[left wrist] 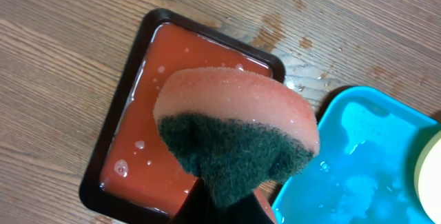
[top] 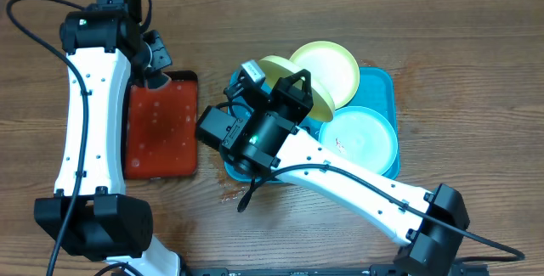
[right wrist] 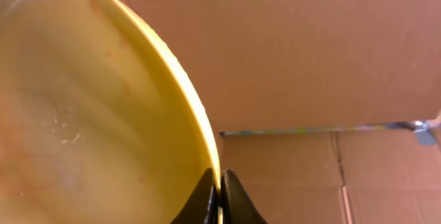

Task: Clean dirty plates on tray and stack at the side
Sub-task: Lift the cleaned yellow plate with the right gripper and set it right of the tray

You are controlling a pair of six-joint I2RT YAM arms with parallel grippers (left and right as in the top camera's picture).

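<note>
My right gripper needs to swing past the blue tray (top: pixel 380 83) next, lower the plate flat and let go of it. The tabletop is bare to the tray's right in the overhead view.
My right gripper (right wrist: pixel 220 191) is shut on the rim of a yellow-green dirty plate (right wrist: pixel 89 107), which it holds tilted up on edge above the blue tray (top: pixel 380 83). In the overhead view this plate (top: pixel 280 69) stands over the tray's left part. A second yellow-green plate (top: pixel 330 70) lies in the tray's far part, and a light blue plate (top: pixel 364 138) lies in its near right part. My left gripper (left wrist: pixel 222 207) is shut on a wet sponge (left wrist: pixel 234 124), pink with a dark green scrub side, hanging over the red tray (left wrist: pixel 148 131).
The red, black-edged tray (top: pixel 161 132) holds a film of water and sits left of the blue tray (left wrist: pixel 358 162). Water drops dot the wooden table between them. Cardboard walls (right wrist: pixel 310 52) stand behind the table. A black cable (top: pixel 248 198) hangs below my right arm.
</note>
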